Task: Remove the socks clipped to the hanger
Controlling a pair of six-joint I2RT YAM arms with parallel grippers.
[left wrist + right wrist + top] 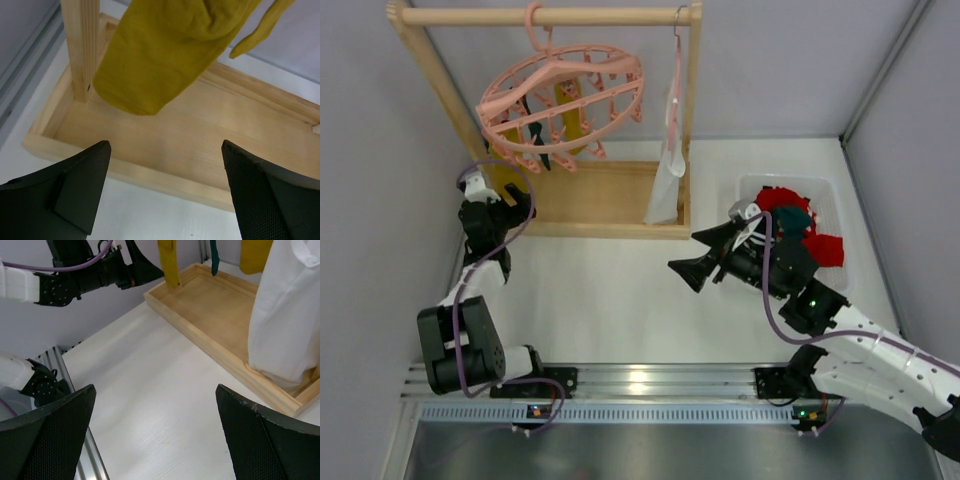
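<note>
I will move my left gripper outward around a mustard sock's lower end [510, 182] [137, 97] and close, because that end hangs free just ahead of the open fingers.
The round pink hanger [560, 95] hangs by its hook from the wooden rack's top bar. Mustard socks [567, 105] and a dark teal sock [535, 148] are clipped under it. My left gripper [517, 198] is open and empty, low beside the rack's left post, just below the hanger. In the left wrist view [165, 190] a mustard sock [160, 55] hangs right above and ahead of its fingers. My right gripper [692, 252] is open and empty over the white table, as the right wrist view [155, 435] shows. Red and teal socks [795, 215] lie in a bin.
The wooden rack [600, 195] has a tray-like base and two upright posts. A pale white cloth [667, 180] on a slim pink hanger hangs at the rack's right end. The white bin [750, 185] stands at the right, behind my right arm. Grey walls close in both sides.
</note>
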